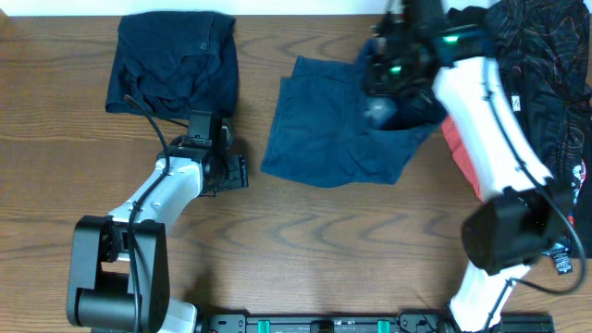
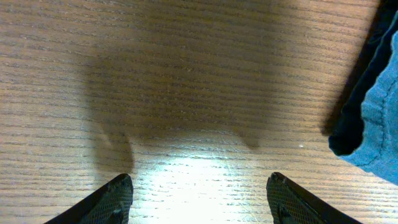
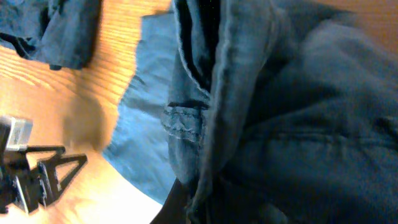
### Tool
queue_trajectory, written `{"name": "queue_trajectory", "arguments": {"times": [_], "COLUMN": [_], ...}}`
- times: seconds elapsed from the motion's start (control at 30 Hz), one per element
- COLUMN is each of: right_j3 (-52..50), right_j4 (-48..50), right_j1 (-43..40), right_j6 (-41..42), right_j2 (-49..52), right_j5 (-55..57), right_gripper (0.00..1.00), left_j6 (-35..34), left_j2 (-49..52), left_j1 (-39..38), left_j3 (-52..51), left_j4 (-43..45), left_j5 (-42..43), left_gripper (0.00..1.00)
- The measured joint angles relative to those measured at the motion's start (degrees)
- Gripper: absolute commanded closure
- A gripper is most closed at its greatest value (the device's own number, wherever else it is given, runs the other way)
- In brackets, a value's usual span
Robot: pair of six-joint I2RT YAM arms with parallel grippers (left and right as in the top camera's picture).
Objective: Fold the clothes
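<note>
My right gripper should bring the bunched fabric down and across toward the side by the folded pair, where the spread shorts lie flat.
One pair of dark navy shorts (image 1: 171, 60) lies folded at the back left. The second pair (image 1: 324, 139) lies spread in the middle, and its far right part is bunched up under my right gripper (image 1: 387, 88). In the right wrist view this fabric (image 3: 280, 124) fills the frame and hides the jaws, which look shut on it. My left gripper (image 1: 233, 172) is open and empty, low over bare wood left of the spread shorts. Its fingers (image 2: 202, 202) show apart, with the shorts' edge (image 2: 373, 112) at the right.
A pile of dark patterned clothes (image 1: 546, 55) lies at the back right, with a red-pink piece (image 1: 458, 148) beside my right arm. The folded shorts (image 3: 56, 31) and the left gripper (image 3: 37, 177) show in the right wrist view. The wooden table (image 1: 324, 240) is bare in front.
</note>
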Motion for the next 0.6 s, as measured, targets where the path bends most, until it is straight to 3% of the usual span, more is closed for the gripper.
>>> {"name": "queue_trajectory", "arguments": {"times": [0.3, 0.6], "right_j3": [-0.02, -0.02], "right_j4": [17.07, 27.80], "right_j1": [8.02, 12.57], "right_j6": [8.79, 13.49], "right_j2": [10.60, 13.25], "right_j5": [-0.24, 0.13], "right_gripper": [0.99, 0.99], "left_j6": [0.00, -0.02], "left_j2": [0.00, 0.00], "left_j1": [0.00, 0.00], "left_j3": [0.00, 0.00], "left_j4": [0.09, 0.09], "left_j5": [0.00, 0.02], "left_gripper": [0.29, 0.29]}}
